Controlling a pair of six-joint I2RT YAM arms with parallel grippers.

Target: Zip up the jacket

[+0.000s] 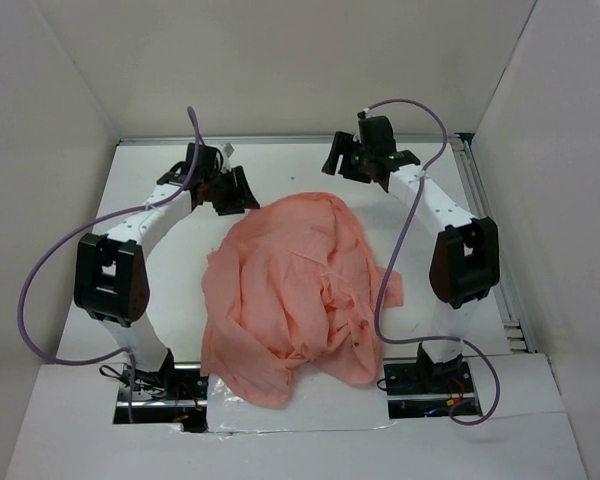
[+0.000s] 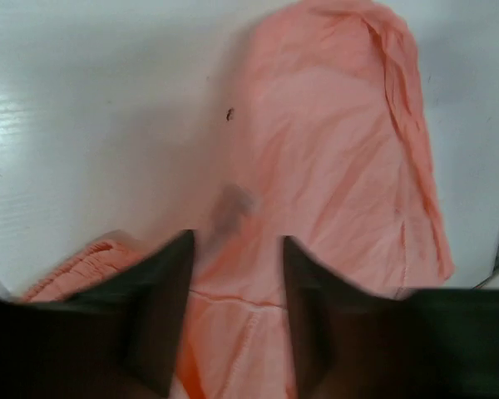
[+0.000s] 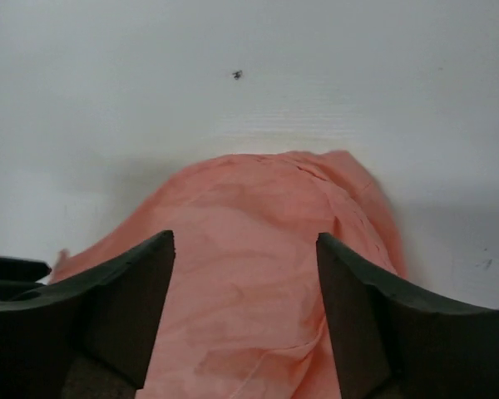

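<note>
My right gripper moves back and down onto the folded side edge beside the flap sticking out next, since it stands open beyond the jacket's far edge.
The salmon-pink jacket [image 1: 290, 295] lies crumpled in a heap on the white table, from the middle to the near edge. No zipper shows. My left gripper [image 1: 230, 190] hovers open at the jacket's far left edge; in the left wrist view its gripper [image 2: 237, 249] has the jaws spread over the jacket [image 2: 333, 166], holding nothing. My right gripper [image 1: 352, 165] hovers open just beyond the jacket's far edge; in the right wrist view its gripper [image 3: 245, 245] has the jaws wide apart above the jacket [image 3: 249, 274], holding nothing.
White walls [image 1: 280, 60] enclose the table on three sides. A metal rail [image 1: 485, 230] runs along the right edge. Purple cables [image 1: 40, 280] loop beside both arms. A small dark speck [image 3: 237, 75] marks the table beyond the jacket.
</note>
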